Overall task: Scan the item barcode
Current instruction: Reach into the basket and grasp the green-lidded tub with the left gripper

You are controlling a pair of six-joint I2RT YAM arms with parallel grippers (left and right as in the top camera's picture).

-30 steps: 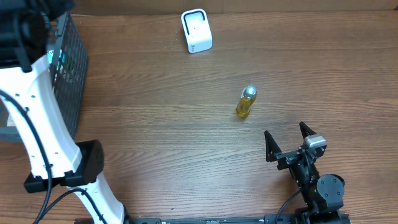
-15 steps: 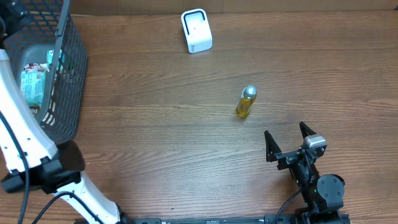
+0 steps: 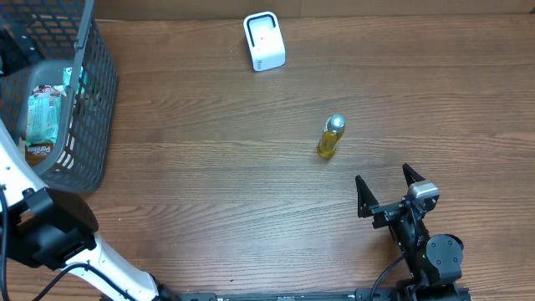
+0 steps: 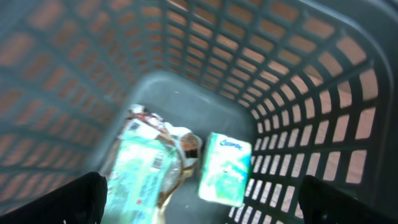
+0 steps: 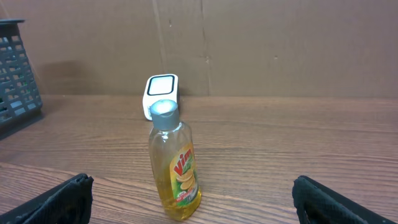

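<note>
The robot will move its left gripper down, to the right in the overhead view, onto the green tissue pack [image 3: 75, 79] [image 4: 225, 169] and close it there, because the pack lies uncovered on the bottom of the basket.
A yellow dish-soap bottle [image 3: 330, 138] with a grey cap stands upright on the wooden table, and its Vim label faces the right wrist view [image 5: 173, 162]. My right gripper [image 3: 384, 180] rests open just in front of it, with nothing between the jaws [image 5: 199, 208]. The white scanner [image 3: 264, 40] stands at the far edge, behind the bottle [image 5: 161, 90]. My left gripper [image 4: 205, 205] hangs open over the inside of the dark mesh basket [image 4: 298, 81], above a green tissue pack [image 4: 225, 169] and a larger green packet [image 4: 140, 174].
The basket [image 3: 92, 100] stands at the table's left edge with several packets [image 3: 42, 117] in it. The left arm's white link and black joint [image 3: 46, 230] rise at the lower left. A cardboard wall [image 5: 280, 43] runs behind the table.
The left arm has come down over the basket in the overhead view, uncovering the packets inside. The right arm and the bottle have not moved.
</note>
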